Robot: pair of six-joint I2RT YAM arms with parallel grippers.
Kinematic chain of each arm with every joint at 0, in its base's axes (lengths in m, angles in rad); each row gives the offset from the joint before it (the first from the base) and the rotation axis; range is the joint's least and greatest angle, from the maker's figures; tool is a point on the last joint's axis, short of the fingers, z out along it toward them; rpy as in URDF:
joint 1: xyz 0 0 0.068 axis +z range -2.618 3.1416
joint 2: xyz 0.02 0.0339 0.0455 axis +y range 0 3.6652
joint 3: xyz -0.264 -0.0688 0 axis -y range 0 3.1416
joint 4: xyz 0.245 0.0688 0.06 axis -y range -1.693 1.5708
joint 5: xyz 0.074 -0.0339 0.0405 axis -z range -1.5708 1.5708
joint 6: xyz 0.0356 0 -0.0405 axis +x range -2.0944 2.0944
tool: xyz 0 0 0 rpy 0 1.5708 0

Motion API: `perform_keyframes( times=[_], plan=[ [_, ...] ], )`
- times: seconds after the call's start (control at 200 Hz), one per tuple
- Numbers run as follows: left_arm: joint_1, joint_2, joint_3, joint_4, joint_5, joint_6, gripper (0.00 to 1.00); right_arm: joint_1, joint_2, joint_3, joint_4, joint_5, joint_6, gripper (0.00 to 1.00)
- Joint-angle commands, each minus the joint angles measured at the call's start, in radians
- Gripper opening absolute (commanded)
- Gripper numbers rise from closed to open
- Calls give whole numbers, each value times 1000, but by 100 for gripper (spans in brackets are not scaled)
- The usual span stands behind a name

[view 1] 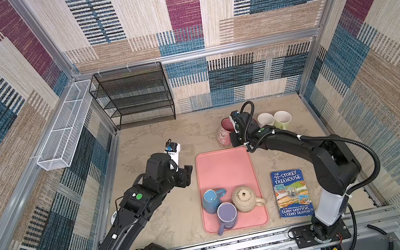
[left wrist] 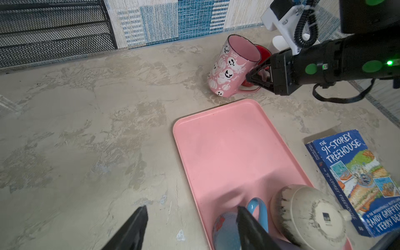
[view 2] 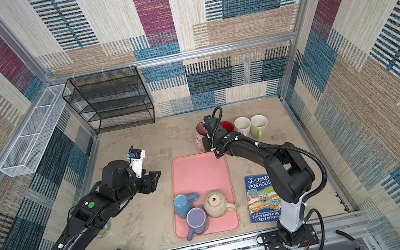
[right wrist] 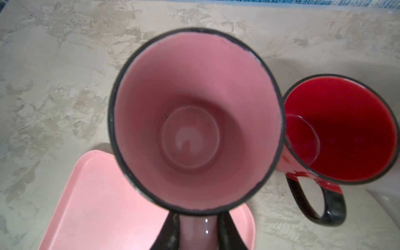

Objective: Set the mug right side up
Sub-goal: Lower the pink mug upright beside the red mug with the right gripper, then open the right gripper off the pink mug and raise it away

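The pink mug leans, so it goes upright onto the tabletop beyond the tray next. My right gripper moves slightly outward and tilts, then releases it.
The mug [view 1: 223, 133] [view 2: 199, 139] [left wrist: 231, 67] is pink with white ghosts and a black rim. It is held mouth up and slightly tilted above the table, just beyond the pink tray's [view 1: 222, 166] far edge. The right wrist view looks straight down into the mug [right wrist: 194, 121]. My right gripper [view 1: 234, 136] [left wrist: 253, 76] [right wrist: 198, 233] is shut on its handle. My left gripper [view 1: 188, 175] [view 2: 155, 179] [left wrist: 192, 208] hangs open and empty over the table, left of the tray.
A red mug [right wrist: 346, 129] stands upright right beside the pink one, with a white mug [view 1: 265, 119] and a green mug [view 1: 282, 119] beyond it. A blue mug [view 1: 211, 201], a purple mug [view 1: 227, 215] and a bottom-up beige mug [view 1: 245, 198] crowd the tray's near end. A book [view 1: 291, 193] lies to the right. A black mesh rack [view 1: 135, 95] stands at the back left.
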Motion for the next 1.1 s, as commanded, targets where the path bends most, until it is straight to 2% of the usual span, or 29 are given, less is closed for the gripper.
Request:
perform_keyframes(
  times=[0.0, 0.681, 1.097],
  plan=[
    [3, -4, -4, 6, -35, 3, 70, 0, 20, 40, 39, 69, -16, 0],
    [34, 9, -4, -6, -19, -11, 70, 0, 142, 154, -18, 125, -54, 0],
    [38, 56, 15, -18, -6, -30, 71, 1, 148, 154, -34, 151, -63, 0]
  ],
)
